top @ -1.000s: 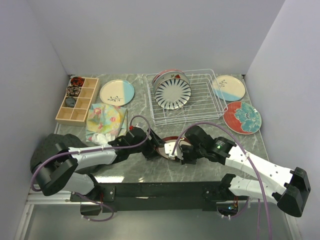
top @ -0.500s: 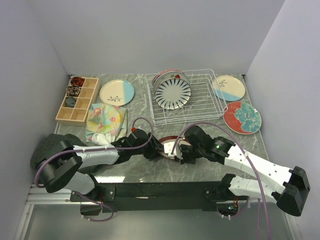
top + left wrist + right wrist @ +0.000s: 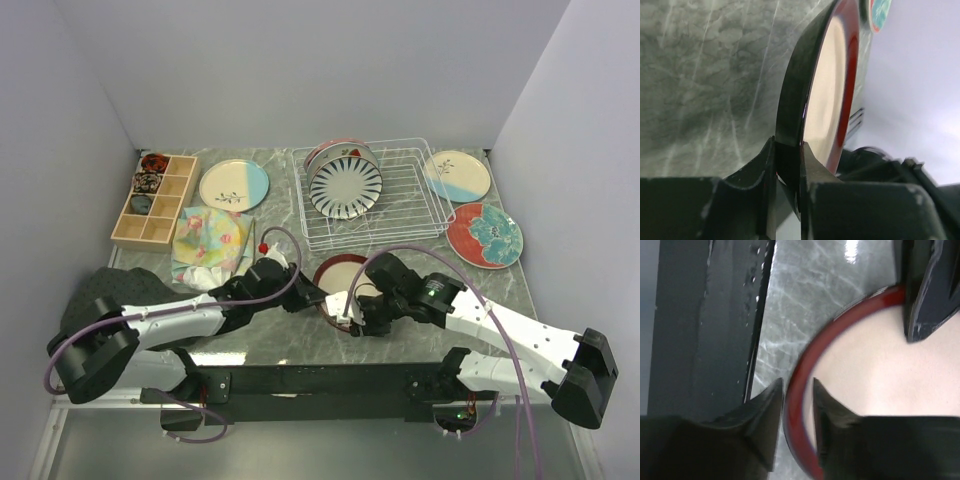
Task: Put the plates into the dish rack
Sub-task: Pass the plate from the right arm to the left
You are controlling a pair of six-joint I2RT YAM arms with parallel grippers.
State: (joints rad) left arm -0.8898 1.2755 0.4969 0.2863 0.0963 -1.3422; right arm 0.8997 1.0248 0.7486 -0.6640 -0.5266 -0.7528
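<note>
I will lift my left gripper outward and lower the red-rimmed plate into the rack space before the navy-striped plate (image 3: 345, 187), because that space is farther outward than the gripper.
A cream plate with a dark red rim (image 3: 338, 274) (image 3: 828, 90) (image 3: 880, 370) is tilted up off the marble near the front edge, between both arms. My left gripper (image 3: 312, 298) (image 3: 788, 151) is shut on its left rim. My right gripper (image 3: 352, 306) (image 3: 798, 386) is open, its jaws straddling the rim's near right part with a gap on each side. The white wire dish rack (image 3: 432, 216) stands behind, holding a navy-striped plate (image 3: 345, 187) upright with two more plates (image 3: 333, 150) behind it. Three more plates lie flat: two cream-and-blue (image 3: 233, 185) (image 3: 457, 175) and one red floral (image 3: 484, 235).
A wooden compartmented box (image 3: 152, 200) sits at the back left. A floral cloth (image 3: 212, 240) lies in front of it, close to my left arm. The table's dark front edge (image 3: 705, 325) runs just beside my right gripper.
My left gripper has closed on the red-rimmed plate's edge. My right gripper has let go of the rim and opened. The plate has tipped up and shows more of its cream face.
</note>
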